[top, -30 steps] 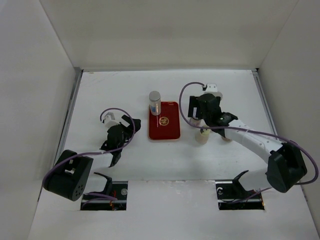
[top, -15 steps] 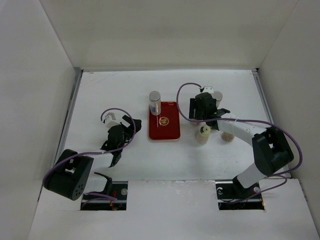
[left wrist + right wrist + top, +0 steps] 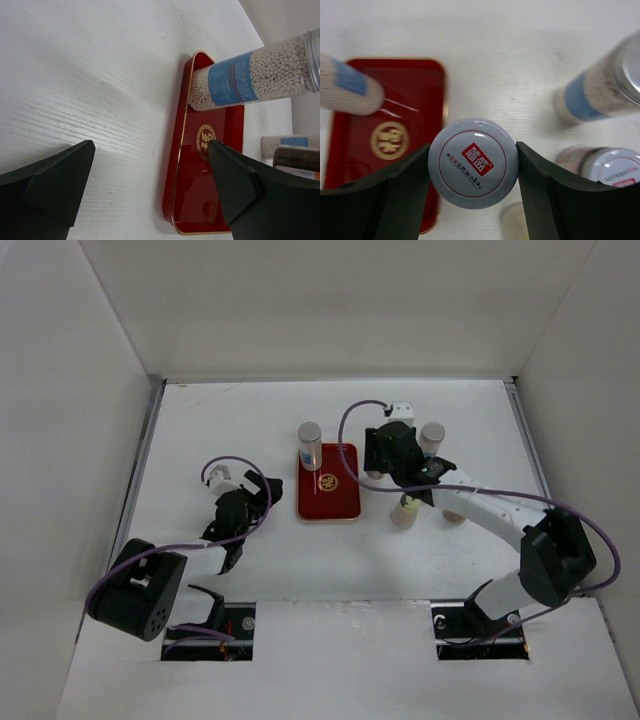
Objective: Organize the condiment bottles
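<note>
The bare tray by the blue-label bottle lies to the gripper's left in the top view, so the robot's right gripper needs to move across and down next to release.
My right gripper (image 3: 386, 456) (image 3: 472, 172) is shut on the white, red-logo cap of a condiment bottle (image 3: 473, 161), held upright just right of the red tray (image 3: 335, 502) (image 3: 357, 165). One bottle (image 3: 310, 444) with a blue label stands on the tray's far left corner; it also shows in the left wrist view (image 3: 250, 75) and the right wrist view (image 3: 347, 90). A grey-capped bottle (image 3: 432, 436) (image 3: 600, 90) stands behind the gripper. Two more bottles (image 3: 405, 511) (image 3: 455, 514) stand by the right arm. My left gripper (image 3: 262, 490) (image 3: 150, 150) is open and empty, left of the tray (image 3: 210, 165).
White walls close in the table on the left, right and back. The right arm (image 3: 490, 505) reaches across the right half, over one bottle. A white-capped bottle (image 3: 607, 165) stands close to the right finger.
My right gripper has moved left toward the red tray with the bottle in it, uncovering the grey-capped bottle behind. The left arm has not moved.
</note>
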Motion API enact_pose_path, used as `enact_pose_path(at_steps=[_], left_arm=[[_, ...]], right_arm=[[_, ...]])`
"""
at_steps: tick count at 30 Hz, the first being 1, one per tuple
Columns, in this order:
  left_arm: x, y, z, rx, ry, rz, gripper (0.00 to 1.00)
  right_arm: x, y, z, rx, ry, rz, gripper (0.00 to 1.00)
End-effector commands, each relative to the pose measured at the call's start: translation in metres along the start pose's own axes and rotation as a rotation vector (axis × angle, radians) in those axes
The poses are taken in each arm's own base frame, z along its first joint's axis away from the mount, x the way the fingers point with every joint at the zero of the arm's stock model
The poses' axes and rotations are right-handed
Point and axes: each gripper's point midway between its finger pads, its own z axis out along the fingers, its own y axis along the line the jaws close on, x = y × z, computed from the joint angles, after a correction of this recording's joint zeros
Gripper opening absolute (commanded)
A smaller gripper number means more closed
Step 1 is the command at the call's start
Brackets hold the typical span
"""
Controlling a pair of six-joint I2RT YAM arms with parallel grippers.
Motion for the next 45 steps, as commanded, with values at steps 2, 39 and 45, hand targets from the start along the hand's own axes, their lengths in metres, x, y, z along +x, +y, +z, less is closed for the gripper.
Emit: enact_pose_path(at_steps=[2,39,45], left_arm=[[-0.015,-0.018,0.0,0.06,-0.055,-0.024,1.0],[-0.016,-0.015,0.001,0.053,-0.054,-0.023,1.0],[-0.015,-0.017,0.0,0.058,-0.052,-0.021,1.0]], right_arm=[[-0.069,0.069,-0.027,-0.158,-0.214,0.11,0.55],[-0.041,0.163,-0.051,-0.28,-0.185,0.162,0.87],[-0.021,0.071,-0.094,-0.169,-0.225,0.185,0.84]])
